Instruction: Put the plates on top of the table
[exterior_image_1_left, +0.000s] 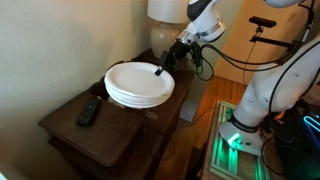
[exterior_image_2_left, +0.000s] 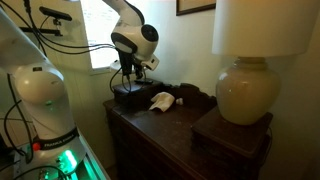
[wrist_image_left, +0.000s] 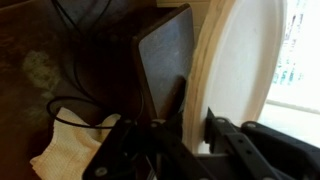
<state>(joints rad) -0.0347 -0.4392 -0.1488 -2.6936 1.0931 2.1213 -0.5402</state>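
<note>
The gripper will next lower the white plates outward and down onto the tabletop, over the black remote, and let them go, because they are still hanging above the dark table.
A stack of white plates (exterior_image_1_left: 138, 84) hangs over the dark wooden table (exterior_image_1_left: 105, 135), held at its right rim by my gripper (exterior_image_1_left: 163, 70). In the wrist view the plate rim (wrist_image_left: 235, 60) runs upright between the two black fingers of my gripper (wrist_image_left: 195, 125), which are shut on it. In an exterior view my gripper (exterior_image_2_left: 128, 74) hangs over the far end of the table (exterior_image_2_left: 170, 125); the plates are hard to make out there against the bright window.
A black remote (exterior_image_1_left: 88, 112) lies on the table's left part. A crumpled white cloth (exterior_image_2_left: 162, 100) (wrist_image_left: 60, 150) and a dark box (exterior_image_2_left: 130, 96) (wrist_image_left: 165, 55) sit on the tabletop. A large lamp (exterior_image_2_left: 245, 90) stands at one end.
</note>
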